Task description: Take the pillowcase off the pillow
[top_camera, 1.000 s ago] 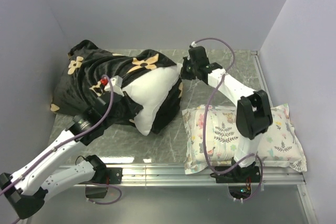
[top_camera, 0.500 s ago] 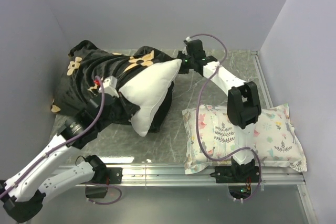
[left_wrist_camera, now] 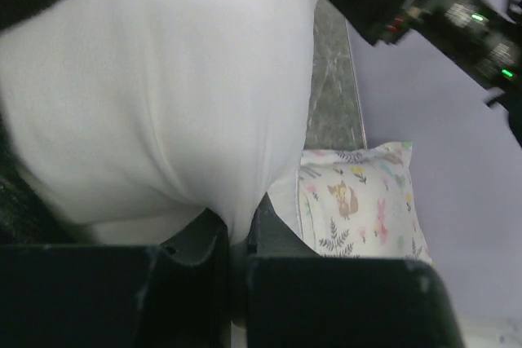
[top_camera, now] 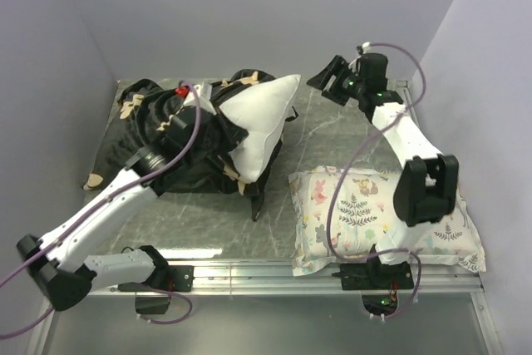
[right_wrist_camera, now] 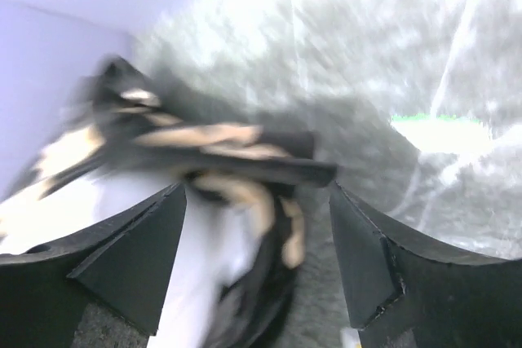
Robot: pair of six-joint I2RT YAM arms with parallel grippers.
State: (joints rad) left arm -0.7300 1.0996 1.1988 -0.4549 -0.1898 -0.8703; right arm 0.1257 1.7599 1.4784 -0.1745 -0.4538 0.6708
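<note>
The white pillow's fold will next be pulled by my left gripper toward the bare tabletop and released, as that clear space is to the gripper's right in the top view.
The plump white pillow (top_camera: 259, 118) lies at the back of the table, its right half bare. The black pillowcase (top_camera: 158, 135) with tan flowers is bunched over its left half. My left gripper (top_camera: 235, 136) is shut on a fold of the white pillow (left_wrist_camera: 163, 95), which is pinched between its fingers (left_wrist_camera: 269, 230). My right gripper (top_camera: 326, 81) hangs open to the right of the pillow's corner, apart from it. In the right wrist view its jaws (right_wrist_camera: 257, 234) hold nothing, and the pillowcase edge (right_wrist_camera: 220, 148) and the pillow (right_wrist_camera: 204, 258) show blurred beyond them.
A smaller white pillow with a pastel print (top_camera: 378, 214) lies at the front right, under the right arm. Walls stand close on the left, back and right. A metal rail (top_camera: 249, 276) runs along the near edge.
My right gripper has opened, let go at the pillow's right corner and swung away to the right. My left arm has carried the pillow toward the back of the table.
</note>
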